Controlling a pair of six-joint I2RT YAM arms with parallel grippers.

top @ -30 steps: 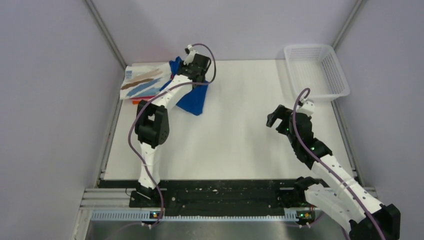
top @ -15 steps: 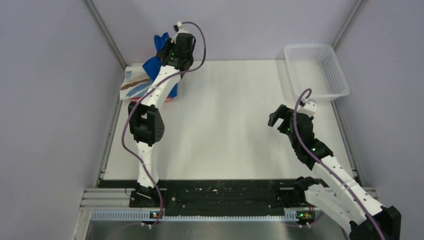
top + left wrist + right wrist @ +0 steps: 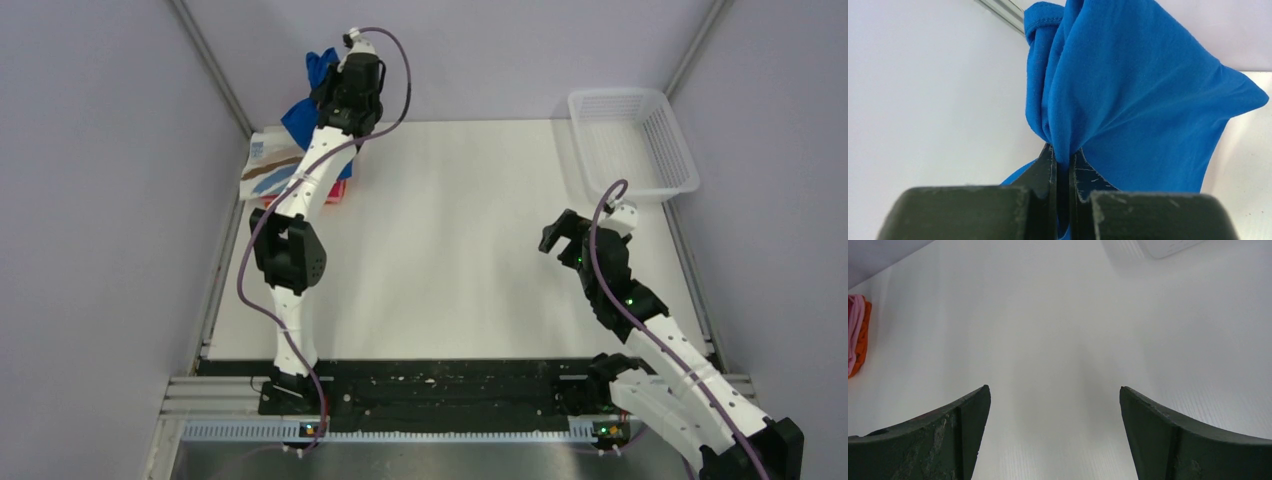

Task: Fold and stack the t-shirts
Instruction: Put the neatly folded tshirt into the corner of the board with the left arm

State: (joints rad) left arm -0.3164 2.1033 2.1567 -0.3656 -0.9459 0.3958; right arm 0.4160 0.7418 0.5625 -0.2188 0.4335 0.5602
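The streaked white t-shirt [image 3: 270, 164] is below my left gripper, to its left in the top view, so I should next move it that way, lower it and release the blue t-shirt's fold.
My left gripper [image 3: 1063, 152] is shut on a bunched fold of the royal blue t-shirt [image 3: 1128, 100]. In the top view the left gripper [image 3: 338, 82] holds that blue t-shirt [image 3: 303, 115] raised at the table's far left corner, hanging over the stack. The white t-shirt with brown and blue streaks [image 3: 268, 167] lies folded there, red cloth [image 3: 337, 191] showing at its right edge. Pink and orange folded cloth [image 3: 857, 335] shows at the left edge of the right wrist view. My right gripper [image 3: 556, 236] [image 3: 1054, 390] hangs open over bare table at the right, holding nothing.
A white plastic mesh basket [image 3: 632, 140] stands at the far right corner, its bottom corner showing in the right wrist view [image 3: 1168, 246]. Grey walls close the table on three sides, with metal rails [image 3: 212, 95] running along the corners.
My left arm has swung the blue t-shirt off the table, up and to the far left, over the stack. The right arm has barely moved.
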